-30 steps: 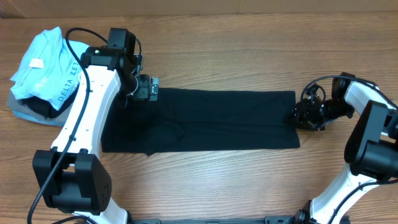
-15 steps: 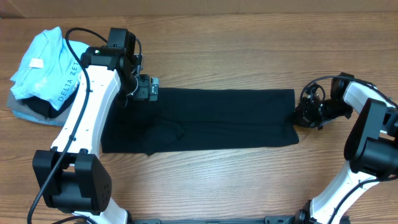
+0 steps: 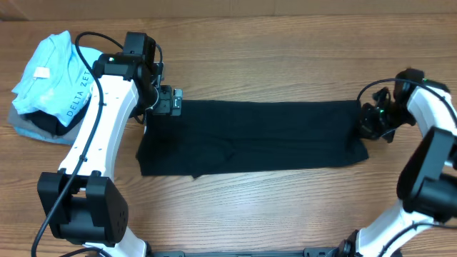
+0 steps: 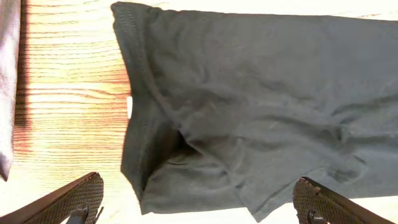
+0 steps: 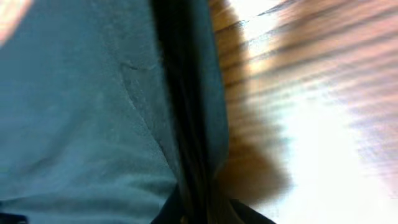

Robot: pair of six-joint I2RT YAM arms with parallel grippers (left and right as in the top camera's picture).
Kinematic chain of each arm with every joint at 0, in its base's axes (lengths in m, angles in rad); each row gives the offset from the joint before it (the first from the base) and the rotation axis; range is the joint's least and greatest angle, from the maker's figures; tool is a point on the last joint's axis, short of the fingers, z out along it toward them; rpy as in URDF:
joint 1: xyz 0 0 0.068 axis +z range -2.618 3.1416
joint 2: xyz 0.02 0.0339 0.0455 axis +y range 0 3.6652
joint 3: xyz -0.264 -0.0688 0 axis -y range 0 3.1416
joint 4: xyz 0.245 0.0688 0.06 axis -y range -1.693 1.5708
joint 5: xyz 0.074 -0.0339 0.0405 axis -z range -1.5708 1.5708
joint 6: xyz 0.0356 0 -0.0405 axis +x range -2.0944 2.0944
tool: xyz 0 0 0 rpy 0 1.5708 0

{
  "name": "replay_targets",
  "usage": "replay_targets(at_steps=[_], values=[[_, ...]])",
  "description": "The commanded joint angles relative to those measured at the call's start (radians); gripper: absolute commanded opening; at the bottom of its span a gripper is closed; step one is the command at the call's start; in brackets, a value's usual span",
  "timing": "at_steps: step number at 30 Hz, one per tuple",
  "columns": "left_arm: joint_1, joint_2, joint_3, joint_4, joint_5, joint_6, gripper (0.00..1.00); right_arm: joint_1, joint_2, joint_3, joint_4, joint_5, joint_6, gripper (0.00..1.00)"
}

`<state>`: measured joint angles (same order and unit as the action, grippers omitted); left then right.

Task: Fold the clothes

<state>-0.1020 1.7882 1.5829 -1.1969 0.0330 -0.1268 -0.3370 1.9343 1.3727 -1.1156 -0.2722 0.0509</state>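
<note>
I need to fold the T-shirt's end left in the overhead view onto the strip [image 3: 283, 128] with my right gripper next and release, as the T-shirt lies in a long strip.
The clothes, a black T-shirt [image 3: 250, 137], lie as a long flat strip across the middle of the table. My right gripper [image 3: 365, 123] is shut on its right end; in the right wrist view the dark fabric [image 5: 81, 106] bunches into a fold that runs into the closed jaws [image 5: 199, 214]. My left gripper [image 3: 169, 102] hovers open at the strip's upper left corner. In the left wrist view the shirt [image 4: 249, 106] lies below with a small white tag [image 4: 129, 107] at its edge, and the left gripper [image 4: 199, 208] has its jaws wide apart with nothing between them.
A light blue shirt lettered "DELTA ZETA" [image 3: 50, 71] lies on a grey folded garment [image 3: 32, 128] at the far left. The grey cloth's edge [image 4: 7, 74] shows in the left wrist view. Bare wooden table [image 3: 250, 207] lies in front of the strip.
My right gripper closed on the shirt's right end and moved right, dragging the whole strip to the right. The left arm has stayed in place.
</note>
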Motion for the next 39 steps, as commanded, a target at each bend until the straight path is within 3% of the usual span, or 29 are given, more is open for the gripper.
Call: replay_targets(at_steps=[1, 21, 35, 37, 39], values=[[0.003, 0.003, 0.018, 0.0, 0.008, 0.015, 1.0, 0.051, -0.095, 0.035, -0.008, 0.036, 0.053, 0.04], [0.003, 0.003, 0.018, 0.0, 0.009, 0.015, 1.0, 0.522, -0.109, 0.035, -0.015, 0.185, 0.295, 0.04], [0.003, 0.003, 0.018, 0.0, 0.009, 0.015, 1.0, 0.62, -0.109, -0.037, 0.095, 0.185, 0.432, 0.05], [0.003, 0.003, 0.018, 0.0, 0.008, 0.015, 1.0, 0.619, -0.109, -0.037, 0.107, 0.184, 0.441, 0.15], [0.003, 0.003, 0.018, 0.001, 0.009, 0.015, 1.0, 0.62, -0.109, -0.037, 0.101, 0.164, 0.44, 0.36]])
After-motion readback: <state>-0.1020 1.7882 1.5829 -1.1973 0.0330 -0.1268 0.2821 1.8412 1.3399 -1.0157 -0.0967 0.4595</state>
